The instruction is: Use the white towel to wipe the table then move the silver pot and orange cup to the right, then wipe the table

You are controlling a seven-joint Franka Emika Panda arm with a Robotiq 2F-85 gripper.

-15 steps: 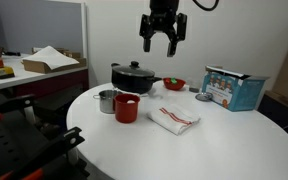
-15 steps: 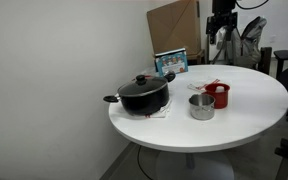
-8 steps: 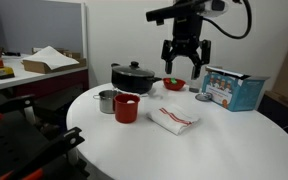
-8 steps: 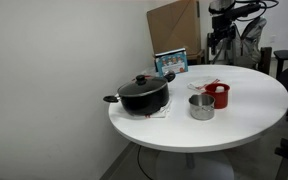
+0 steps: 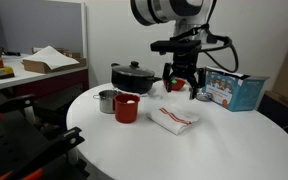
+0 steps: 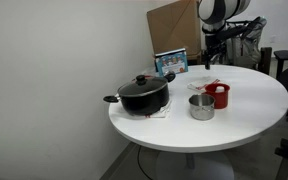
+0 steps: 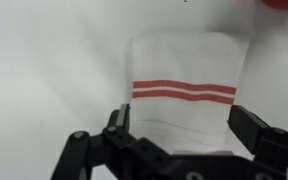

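Note:
The robot should bring its gripper down to the folded towel at its red-striped part (image 5: 175, 117) (image 7: 184, 92) before the gripper closes on the towel.
The white towel (image 5: 174, 118) with thin red stripes lies folded on the round white table (image 5: 214, 150). In the wrist view the towel (image 7: 182, 85) fills the space under my jaws. My gripper (image 5: 185, 92) hangs open just above the towel, its fingers (image 7: 182, 128) spread to either side of it, touching nothing. The silver pot (image 5: 106, 101) and the red cup (image 5: 126, 107) stand side by side near the table's edge; both show in both exterior views, the pot (image 6: 201, 106) and the cup (image 6: 218, 96).
A large black lidded pot (image 5: 134, 77) and a small red bowl (image 5: 173, 85) stand at the back of the table. A blue box (image 5: 232, 88) sits beside them. A desk with papers (image 5: 29, 68) stands apart.
My gripper has come down and sideways from high above the table to just over the towel. It has stayed open.

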